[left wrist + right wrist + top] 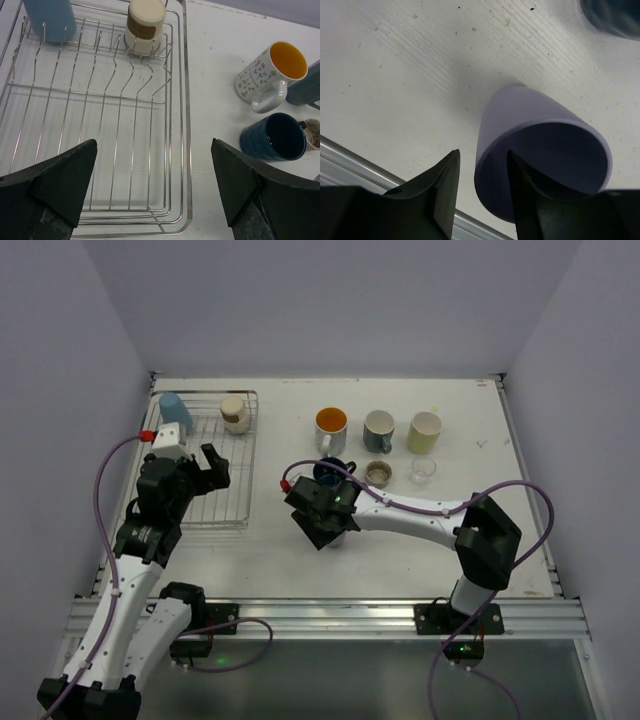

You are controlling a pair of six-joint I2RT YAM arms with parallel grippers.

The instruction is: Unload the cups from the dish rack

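Observation:
My left gripper moves outward and down next, with its open fingers astride the cup. The light blue cup (172, 407) (50, 17) still sits at the rack's far end.
The silver wire dish rack (247, 455) (187, 150) at the left holds a light blue cup (172, 407) (50, 17) and a beige cup (235, 412) (144, 25) at its far end. My left gripper (207, 468) (155, 165) hangs open over the rack's near right corner, nothing between its fingers. My right gripper (325, 522) (484, 155) is open astride the wall of an upright lavender cup (540, 145) on the table, one finger inside and one outside, with a gap to the outer finger. In the top view the gripper hides this cup.
On the table right of the rack stand an orange-inside mug (331, 425) (272, 70), a grey mug (379, 427), a pale yellow-green cup (425, 430), a navy mug (330, 472) (275, 137), a small speckled cup (379, 474) and a clear glass (423, 470).

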